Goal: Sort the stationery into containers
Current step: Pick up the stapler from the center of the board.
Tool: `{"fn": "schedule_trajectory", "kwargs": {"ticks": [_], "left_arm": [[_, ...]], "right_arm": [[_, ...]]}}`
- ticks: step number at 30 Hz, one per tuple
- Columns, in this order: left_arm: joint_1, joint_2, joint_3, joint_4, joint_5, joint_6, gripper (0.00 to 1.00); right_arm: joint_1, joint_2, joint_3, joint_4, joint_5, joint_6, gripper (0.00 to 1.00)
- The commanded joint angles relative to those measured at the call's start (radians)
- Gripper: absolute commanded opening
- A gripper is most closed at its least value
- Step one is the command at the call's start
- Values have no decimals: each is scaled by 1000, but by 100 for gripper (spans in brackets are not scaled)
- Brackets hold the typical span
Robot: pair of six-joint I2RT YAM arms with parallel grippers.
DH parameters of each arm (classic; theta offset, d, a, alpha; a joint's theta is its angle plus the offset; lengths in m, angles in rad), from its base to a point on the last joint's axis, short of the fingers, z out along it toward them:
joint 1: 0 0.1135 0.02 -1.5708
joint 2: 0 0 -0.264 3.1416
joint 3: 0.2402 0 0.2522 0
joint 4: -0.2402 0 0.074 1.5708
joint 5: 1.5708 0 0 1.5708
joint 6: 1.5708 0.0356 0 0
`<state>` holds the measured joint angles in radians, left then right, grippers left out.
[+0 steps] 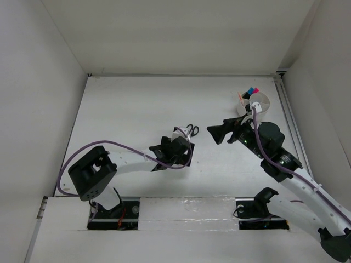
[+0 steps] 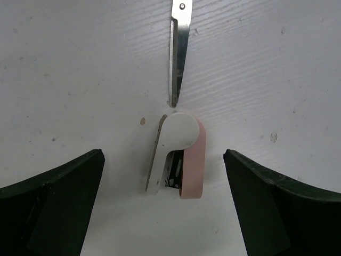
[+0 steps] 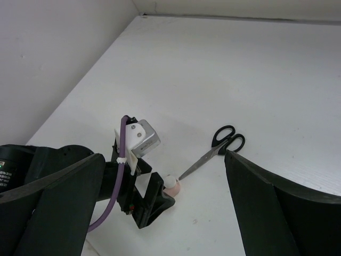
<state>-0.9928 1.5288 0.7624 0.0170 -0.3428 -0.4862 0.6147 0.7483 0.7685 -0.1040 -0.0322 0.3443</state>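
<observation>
The right gripper moves to the left in the top view onto the stapler-like item next, since the container stands by this arm and the item lies that way.
Black-handled scissors (image 1: 192, 130) (image 2: 179, 48) (image 3: 226, 140) lie flat on the white table, blades shut. Their tip almost touches a small white and pink stapler-like item (image 2: 178, 157) (image 3: 172, 185). My left gripper (image 1: 181, 149) (image 2: 162, 160) (image 3: 152, 200) is open and hangs over that item, one finger on each side, touching nothing. In the top view the item is hidden under this gripper. My right gripper (image 1: 215, 133) (image 3: 160, 165) is open and empty, above the table to the right of the scissors. The round white container (image 1: 262, 101) stands at the back right with pink- and blue-capped markers (image 1: 250, 91) upright in it.
White walls enclose the table on the left, back and right. A purple cable (image 1: 109, 145) loops along the left arm. The right arm's body (image 1: 274, 148) reaches past the container's near side.
</observation>
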Motion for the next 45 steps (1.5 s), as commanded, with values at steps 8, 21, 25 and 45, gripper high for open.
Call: {"fn": "schedule_trajectory", "kwargs": {"ticks": [8,21,25,45], "left_arm": [[-9,17,-6,-52,-13,-52,88],[-43,94,72,-185,-58,-111,0],[-43,-45,72,-215,-84,-121,0],[-52,-735,-284,475,62,347,0]], "right_arm": [[36,2,5,47,46,24,100],[54,2,5,47,67,33,98],[40,46,15,47,90,53,97],[19,192,-14,283,-330,269,94]]}}
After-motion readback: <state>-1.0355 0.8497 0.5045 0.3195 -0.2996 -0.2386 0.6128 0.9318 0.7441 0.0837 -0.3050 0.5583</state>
